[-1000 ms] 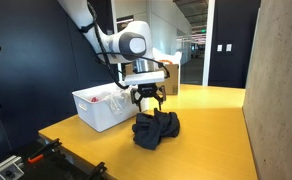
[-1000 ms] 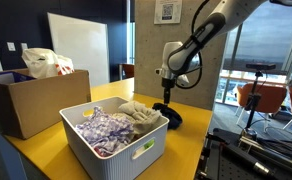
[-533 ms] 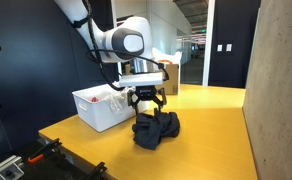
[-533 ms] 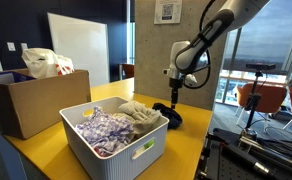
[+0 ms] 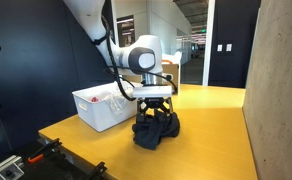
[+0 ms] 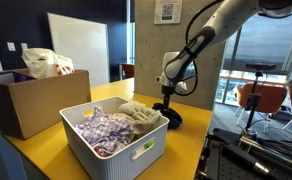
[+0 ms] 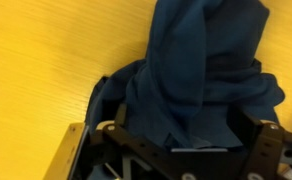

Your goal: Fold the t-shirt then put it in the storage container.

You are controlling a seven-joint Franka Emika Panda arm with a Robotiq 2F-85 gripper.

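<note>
My open fingers already straddle the raised fold of the t-shirt (image 5: 156,131) (image 7: 178,98) directly below my gripper. I will next bring my gripper down onto that fold and close there.
The dark blue t-shirt (image 5: 156,131) lies crumpled in a heap on the yellow table, next to the white storage container (image 5: 99,112). It also shows in the other exterior view (image 6: 170,116) and fills the wrist view (image 7: 201,70). My gripper (image 5: 154,113) points straight down and is right on top of the heap; it shows in both exterior views (image 6: 166,101). In the wrist view its fingers (image 7: 181,135) stand wide apart on either side of the cloth. It is open, with the shirt bunched between the jaws.
The white container (image 6: 126,152) holds a patterned cloth (image 6: 104,129) and a pale cloth (image 6: 136,111). A cardboard box (image 6: 31,100) with a plastic bag stands behind it. Another box (image 5: 172,74) sits far back. The table edge (image 5: 81,150) is close to the shirt.
The gripper has come down from just above the shirt onto the heap, and the arm has shifted over it. The shirt has not visibly moved.
</note>
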